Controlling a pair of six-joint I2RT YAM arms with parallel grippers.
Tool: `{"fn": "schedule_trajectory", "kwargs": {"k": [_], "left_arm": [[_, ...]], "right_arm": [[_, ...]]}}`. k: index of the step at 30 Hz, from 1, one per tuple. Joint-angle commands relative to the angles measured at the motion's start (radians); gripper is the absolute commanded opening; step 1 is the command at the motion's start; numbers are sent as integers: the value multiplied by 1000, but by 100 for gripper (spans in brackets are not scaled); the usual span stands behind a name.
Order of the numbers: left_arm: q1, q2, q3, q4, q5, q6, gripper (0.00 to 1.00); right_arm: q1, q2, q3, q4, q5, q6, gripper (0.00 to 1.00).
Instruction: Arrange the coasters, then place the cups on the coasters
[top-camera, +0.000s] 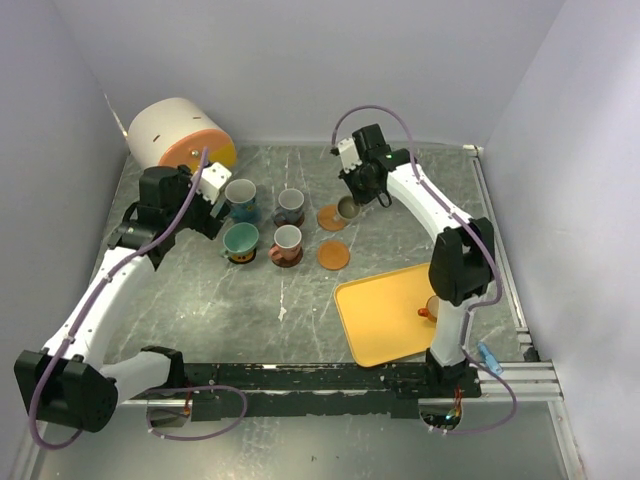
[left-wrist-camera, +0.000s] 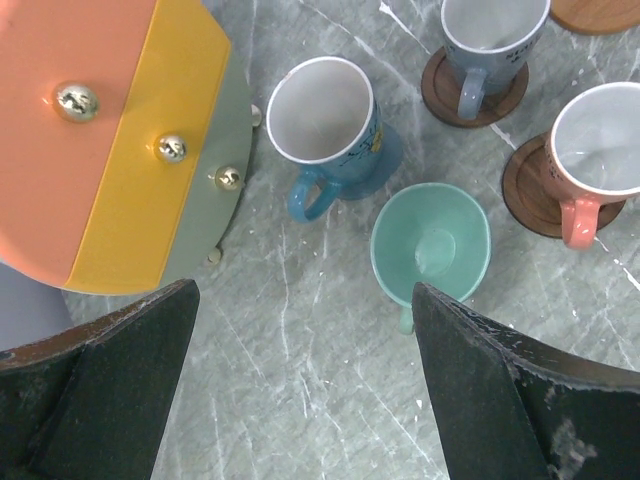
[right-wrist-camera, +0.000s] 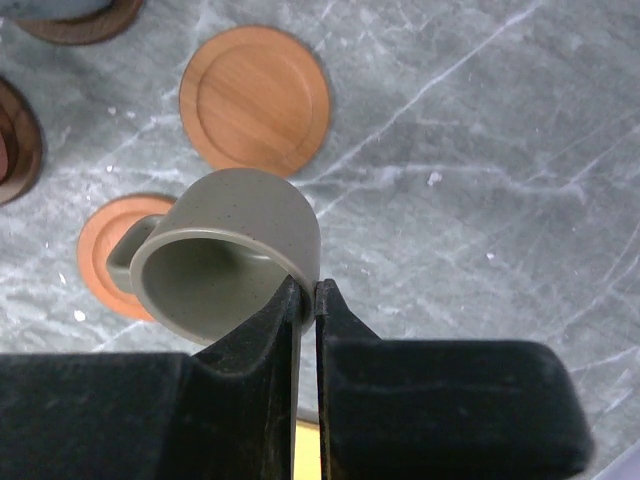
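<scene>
The held cup hangs off-centre, so my right gripper next needs to lower it to the left in the top view, over the coaster by the grey cup (top-camera: 330, 219) (right-wrist-camera: 255, 98), and release it.
My right gripper (right-wrist-camera: 308, 295) is shut on the rim of an olive-brown cup (right-wrist-camera: 225, 260), which hangs tilted over an orange coaster (right-wrist-camera: 105, 255). A second orange coaster (right-wrist-camera: 255, 98) lies bare beside it. In the top view that gripper (top-camera: 352, 205) and cup (top-camera: 347, 208) are over the coaster (top-camera: 330, 218) at mid-table. Blue (left-wrist-camera: 325, 130), grey (left-wrist-camera: 490, 40) and reddish (left-wrist-camera: 600, 160) cups stand on coasters. The teal cup (left-wrist-camera: 430, 245) stands there too, with a coaster (top-camera: 240, 256) under it in the top view. My left gripper (left-wrist-camera: 305, 380) hangs open and holds nothing, to the left of these cups (top-camera: 210, 215).
A big white-and-orange cylinder (top-camera: 180, 135) lies at the back left, close to my left gripper. A yellow tray (top-camera: 385, 320) sits at the front right with an orange cup (top-camera: 432, 308) on it, beside the right arm's base.
</scene>
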Motion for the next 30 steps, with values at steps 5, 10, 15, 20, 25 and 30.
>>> {"fn": "schedule_trajectory", "kwargs": {"k": [5,10,15,20,25,30], "left_arm": [[9,-41,7,-4,41,0,99],[9,-52,-2,1,42,3,99],[9,-60,-13,4,63,2,99],[9,-68,-23,3,88,5,99],[9,-71,-27,6,97,0,99],[9,-72,-28,3,95,4,99]], "right_arm": [[26,142,163,-20,17,79,0],[39,213,224,-42,34,89,0],[42,260,256,-52,52,92,0],[42,296,284,-64,55,91,0],[42,327,309,-72,53,90,0],[42,354,340,-85,44,88,0]]}}
